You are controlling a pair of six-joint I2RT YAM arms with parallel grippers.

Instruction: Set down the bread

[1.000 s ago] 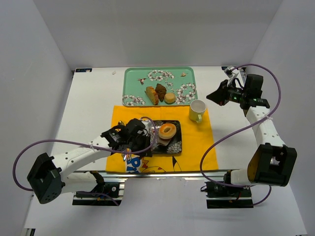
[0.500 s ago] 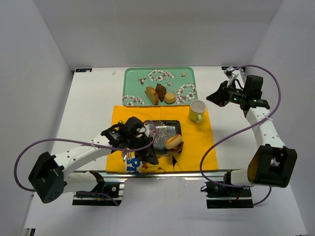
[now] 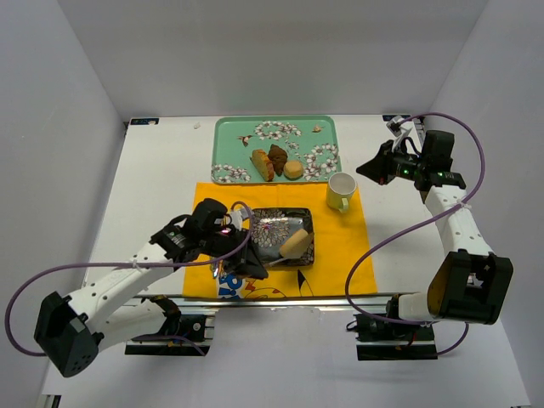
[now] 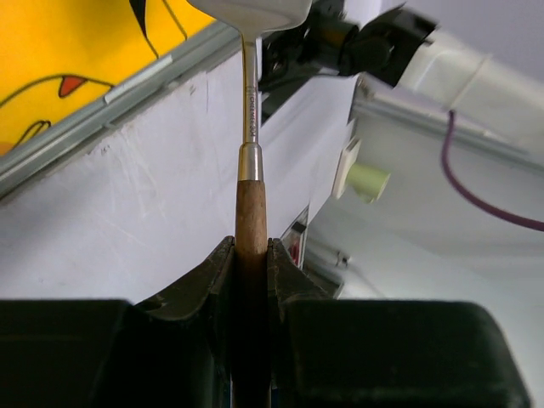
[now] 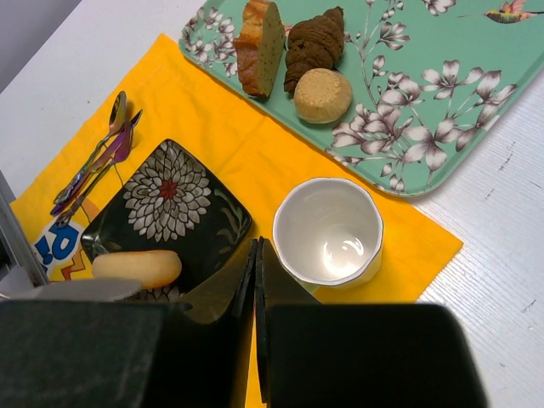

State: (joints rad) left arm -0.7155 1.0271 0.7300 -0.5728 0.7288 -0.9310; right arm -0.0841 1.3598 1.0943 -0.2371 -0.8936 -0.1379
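I will next swing my left gripper to the left in the top view, to the bare tabletop (image 3: 159,201) beside the mat, then lower it and release the spatula.
The bread (image 3: 294,243), golden tan, lies tilted on its edge at the right side of the black flowered plate (image 3: 270,216); its hole does not show. It also shows in the right wrist view (image 5: 136,268) on the plate (image 5: 167,197). My left gripper (image 3: 236,253) is at the plate's near left and is shut on the wooden handle of a spatula (image 4: 251,217), whose white blade (image 4: 251,10) points away. My right gripper (image 3: 367,167) is shut and empty, raised to the right of the mug (image 3: 341,190), and shows in its own wrist view (image 5: 257,248).
A green flowered tray (image 3: 229,136) at the back holds a loaf slice (image 5: 260,36), a brown croissant (image 5: 313,42) and a round bun (image 5: 323,94). A spoon and fork (image 5: 104,155) lie left of the plate on the yellow mat (image 3: 340,246). The white-lined mug (image 5: 327,231) stands by the plate's far right corner.
The bread has gone from lying flat and raised over the plate's middle to leaning on edge at its right side. My left gripper has drawn back left with the spatula. The right arm is still.
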